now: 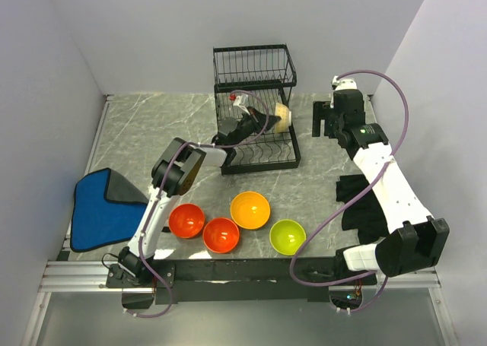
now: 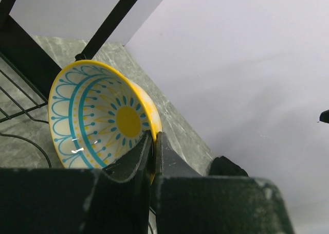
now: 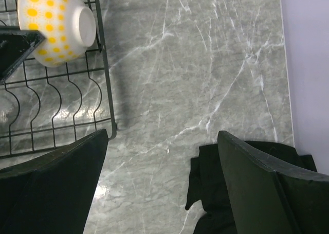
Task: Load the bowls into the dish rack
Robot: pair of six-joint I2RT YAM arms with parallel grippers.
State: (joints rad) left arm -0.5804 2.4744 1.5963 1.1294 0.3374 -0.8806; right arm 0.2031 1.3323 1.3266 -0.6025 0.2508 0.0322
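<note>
My left gripper holds the cream bowl, which hangs on its side. Next it will lower the bowl until it sits among the lower level's bent wires, and then open.
The black wire dish rack (image 1: 255, 65) stands at the back middle. My left gripper (image 1: 272, 120) reaches into its lower tier and is shut on the rim of the cream bowl with the blue-yellow pattern (image 1: 284, 117), held on its side. The left wrist view shows the jaws (image 2: 153, 141) clamped on that bowl's rim (image 2: 97, 118). Two red-orange bowls (image 1: 186, 220) (image 1: 221, 234), an orange bowl (image 1: 250, 209) and a lime green bowl (image 1: 288, 236) sit on the table in front. No blue bowl shows. My right gripper (image 1: 323, 122) hangs open and empty right of the rack; its view shows the patterned bowl (image 3: 54, 23).
A blue folded cloth (image 1: 103, 205) lies at the left edge. A black cloth (image 1: 365, 205) lies at the right under my right arm, also in the right wrist view (image 3: 241, 182). The rack's wire base (image 3: 51, 105) ends just left of my right gripper (image 3: 164, 182).
</note>
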